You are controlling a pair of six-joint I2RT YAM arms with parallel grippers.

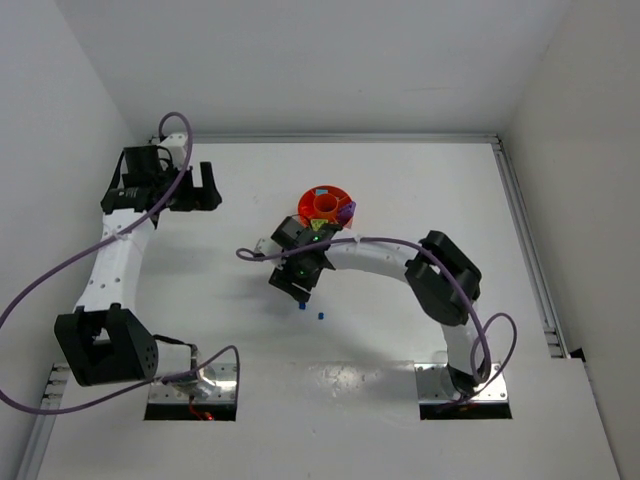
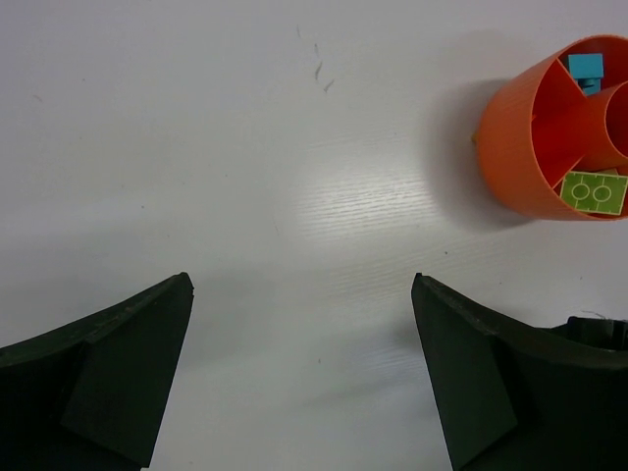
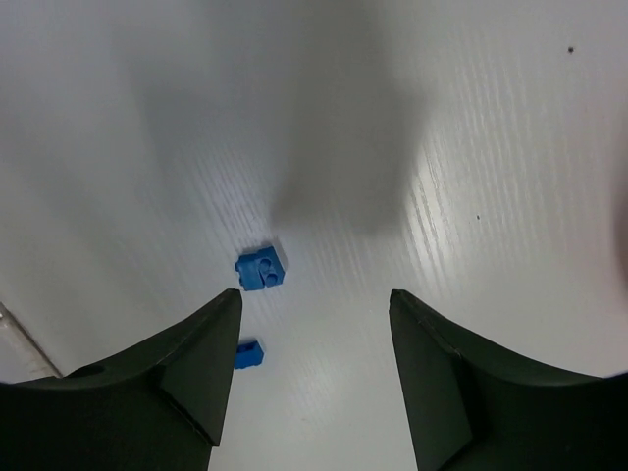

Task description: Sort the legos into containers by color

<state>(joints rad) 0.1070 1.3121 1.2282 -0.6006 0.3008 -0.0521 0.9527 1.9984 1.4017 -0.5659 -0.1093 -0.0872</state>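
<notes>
I will next move my right gripper back and down until the larger blue lego (image 3: 260,269) is between both fingers.
The round orange tray (image 1: 313,203) stands mid-table, with a purple piece (image 1: 347,210) at its right rim. In the left wrist view the tray (image 2: 520,137) holds a teal brick (image 2: 587,67) in one wedge and a pale yellow-green brick (image 2: 595,192) in another. Two blue legos (image 1: 301,306) (image 1: 320,315) lie on the table below the tray. My right gripper (image 1: 291,287) (image 3: 314,299) hovers open just above them; the larger blue brick (image 3: 261,268) lies off its left fingertip and the smaller one (image 3: 249,353) beside that finger. My left gripper (image 1: 207,187) (image 2: 302,285) is open and empty, well left of the tray.
A metal rail (image 1: 525,240) runs along the table's right edge, and white walls close in the left and back. The right arm's purple cable (image 1: 400,243) arcs over the table beside the tray.
</notes>
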